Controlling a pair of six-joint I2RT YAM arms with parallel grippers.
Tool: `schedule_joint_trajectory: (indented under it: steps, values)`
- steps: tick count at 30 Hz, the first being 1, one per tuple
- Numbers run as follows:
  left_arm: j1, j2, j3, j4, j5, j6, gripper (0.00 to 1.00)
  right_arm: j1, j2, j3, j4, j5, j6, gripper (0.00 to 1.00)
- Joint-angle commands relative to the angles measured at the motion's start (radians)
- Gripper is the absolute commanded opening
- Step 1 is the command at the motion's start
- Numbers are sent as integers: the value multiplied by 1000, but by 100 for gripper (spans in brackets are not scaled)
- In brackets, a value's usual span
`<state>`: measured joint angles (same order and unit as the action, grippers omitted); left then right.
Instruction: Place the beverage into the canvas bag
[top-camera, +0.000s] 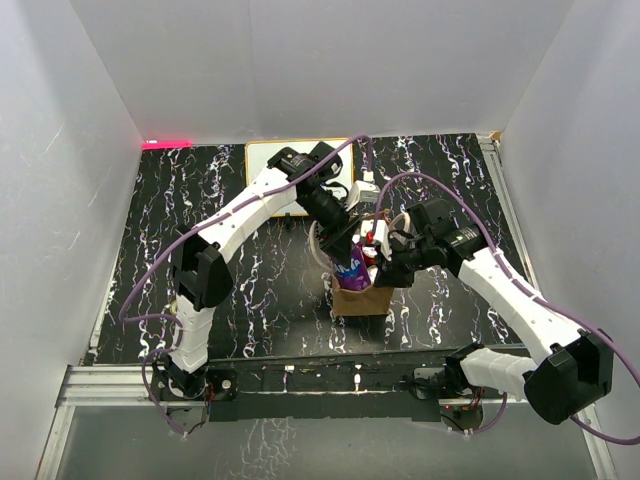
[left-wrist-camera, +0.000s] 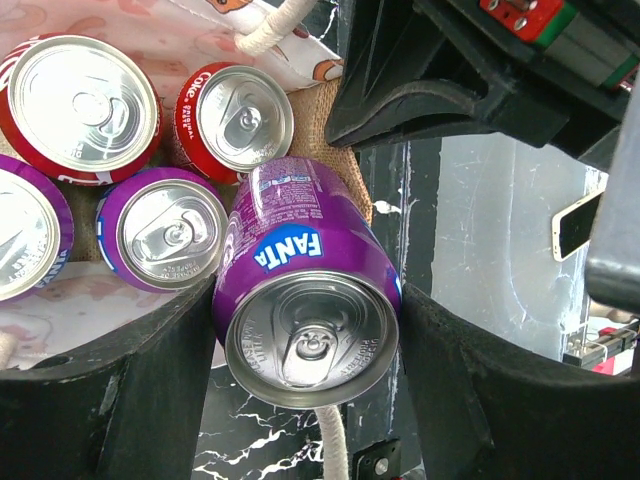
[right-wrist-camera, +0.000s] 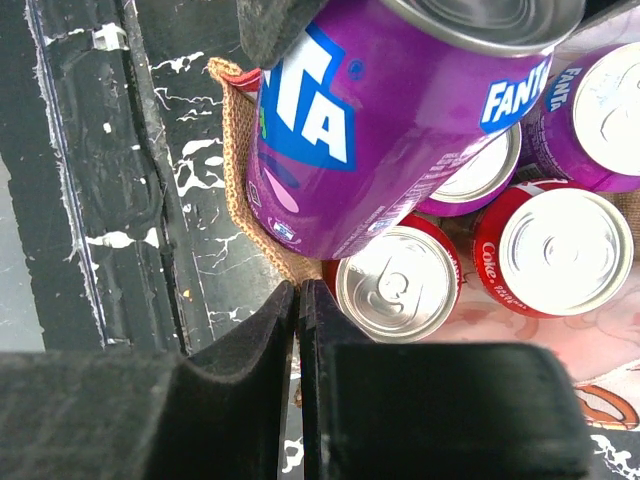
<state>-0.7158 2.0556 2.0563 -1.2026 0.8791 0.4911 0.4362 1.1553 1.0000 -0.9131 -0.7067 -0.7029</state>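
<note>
The bag's near end is below and back from my left gripper, so I need to move it back and down next. I need to turn it upright because the can leans, then release.
My left gripper is shut on a purple Fanta can, held tilted with its bottom end over the near corner of the canvas bag. The bag's mouth is open and holds several red Coke and purple Fanta cans. In the top view the can hangs over the tan bag under the left gripper. My right gripper is shut, its fingertips meeting at the bag's burlap rim. The held can is just above them.
A white framed whiteboard lies at the back of the black marbled table, behind the left arm. A cream rope handle lies across the bag's patterned side. White walls enclose the table.
</note>
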Motion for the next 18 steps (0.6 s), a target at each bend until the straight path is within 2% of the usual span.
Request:
schedule_joint_trajectory:
  steps: [1,11,18]
  values:
    - [-75,11,8,-91,3,18,0,-5,-62,48,184,-118,-20,8]
    - [-116,48,-10,24,-33,-81,0,-12,-59,26,182,-176,-39,8]
    - [-147,51,-21,91,-74,-74,0,-13,-67,-22,200,-216,-44,9]
